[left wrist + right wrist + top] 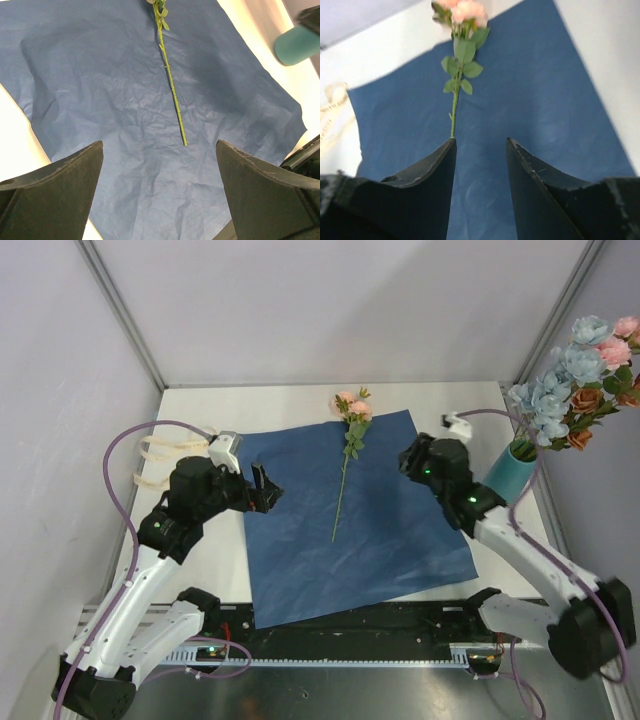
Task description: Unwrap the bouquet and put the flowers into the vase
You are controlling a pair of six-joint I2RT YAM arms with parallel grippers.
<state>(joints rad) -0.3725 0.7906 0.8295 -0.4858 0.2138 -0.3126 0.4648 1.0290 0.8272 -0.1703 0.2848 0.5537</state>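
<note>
One flower lies on the paper, so I will next move my right gripper down and to the left in the top view and close on the pink flower's stem below its leaves.
The bouquet is undone: its blue paper [380, 530] lies flat on the table. One pink flower [347, 445] lies on the paper, its bloom at the far end and its green stem [171, 85] pointing to the near side. The teal vase [510, 475] stands at the right and holds several pale-blue, pink and orange flowers [585, 380]. My left gripper [268, 490] hovers open over the paper's left edge, empty [159, 144]. To the right of the stem, beside the vase, my right gripper [408, 462] is open with nothing between its fingers [480, 142]; the flower [457, 75] lies ahead of it.
A cream ribbon [165, 455] lies on the table at the left, beyond the paper's edge. The vase [297, 46] stands near the right wall. Grey walls close in the back and both sides.
</note>
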